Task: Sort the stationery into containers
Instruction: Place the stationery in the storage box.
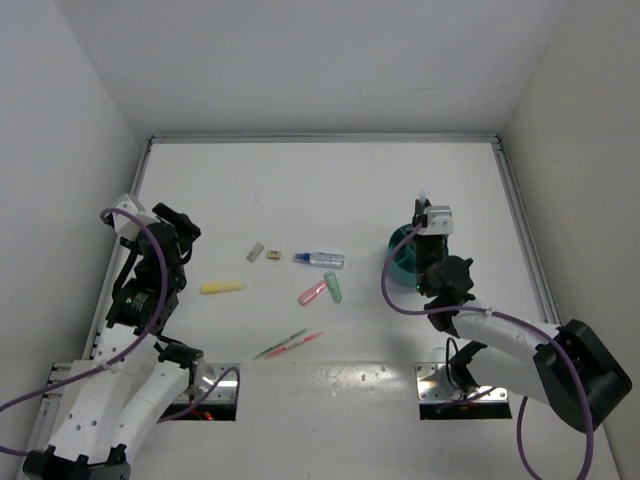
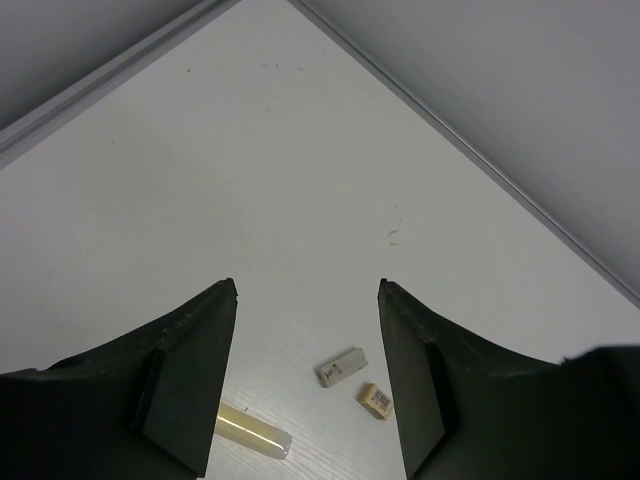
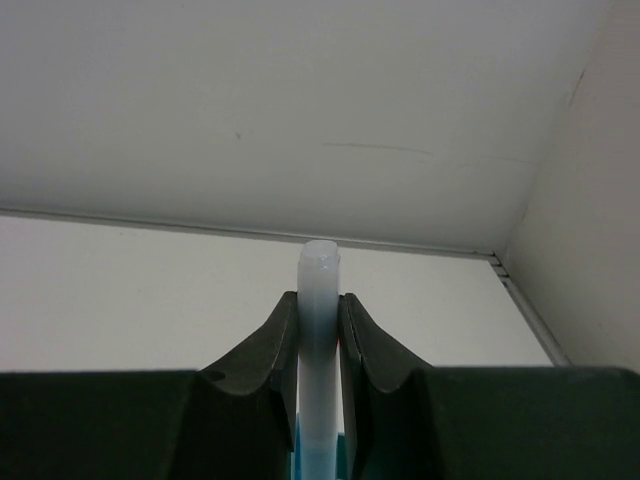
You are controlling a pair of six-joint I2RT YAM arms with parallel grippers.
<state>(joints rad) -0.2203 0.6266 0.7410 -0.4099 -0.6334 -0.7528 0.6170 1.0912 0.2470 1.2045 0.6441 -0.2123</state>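
My right gripper holds the pale blue marker [image 3: 320, 300] upright above the cup, so next it needs to move down toward the round teal cup's opening [image 3: 342, 456] and release it there.
My right gripper [image 1: 430, 222] is shut on a pale blue marker [image 3: 320, 300] and holds it upright over the round teal cup [image 1: 402, 258]; the marker's tip sticks up past the fingers [image 3: 268, 350]. My left gripper [image 1: 178, 232] is open and empty, above the table's left side. On the table lie a yellow marker [image 1: 222, 287], two small beige blocks [image 1: 255, 252] [image 1: 273, 257], a clear blue-capped tube [image 1: 320, 260], a pink marker [image 1: 313, 293], a green marker [image 1: 333, 287] and thin pink and green pens [image 1: 288, 343]. The left wrist view shows the blocks [image 2: 343, 367] [image 2: 375, 399] and the yellow marker [image 2: 253, 430] between the open fingers [image 2: 200, 370].
White walls enclose the table on the left, back and right, with a metal rail [image 1: 320, 139] along the back edge. Two metal mounting plates [image 1: 440, 385] sit at the near edge by the arm bases.
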